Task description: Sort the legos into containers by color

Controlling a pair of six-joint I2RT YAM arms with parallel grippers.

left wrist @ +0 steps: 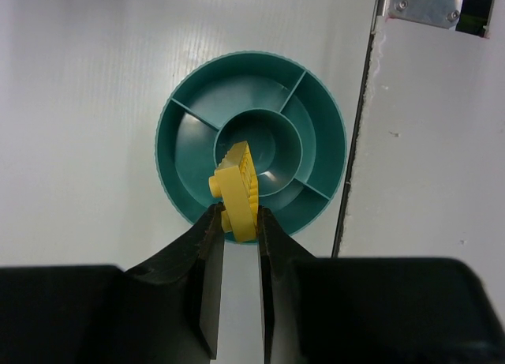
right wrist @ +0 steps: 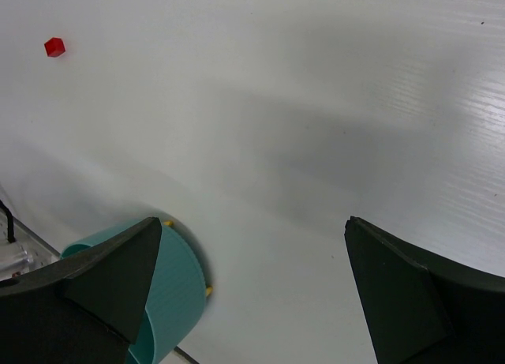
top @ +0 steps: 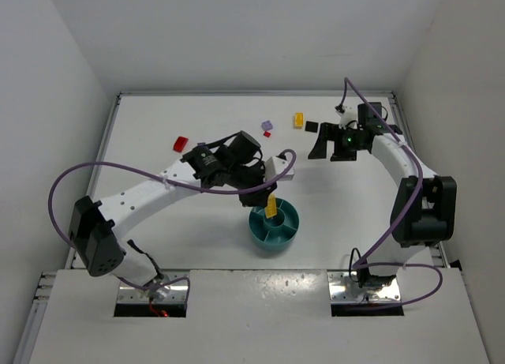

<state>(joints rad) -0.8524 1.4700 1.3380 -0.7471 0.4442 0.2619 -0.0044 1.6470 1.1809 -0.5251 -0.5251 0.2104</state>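
I will lower my left gripper next, shifting slightly toward the dish's middle, over the round center cup.
My left gripper is shut on a yellow lego, held tilted above the near rim of the round teal dish; the compartments that show are empty. From above, the same yellow lego hangs over the dish at my left gripper. Loose legos lie at the back of the table: a red one, a lilac one, a tiny red one, a yellow one and a black one. My right gripper stands open and empty to the right of them, over bare table.
The right wrist view catches the dish's outer wall at its lower left and a small red lego far off at upper left. White walls enclose the table on three sides. A raised white ledge runs beside the dish.
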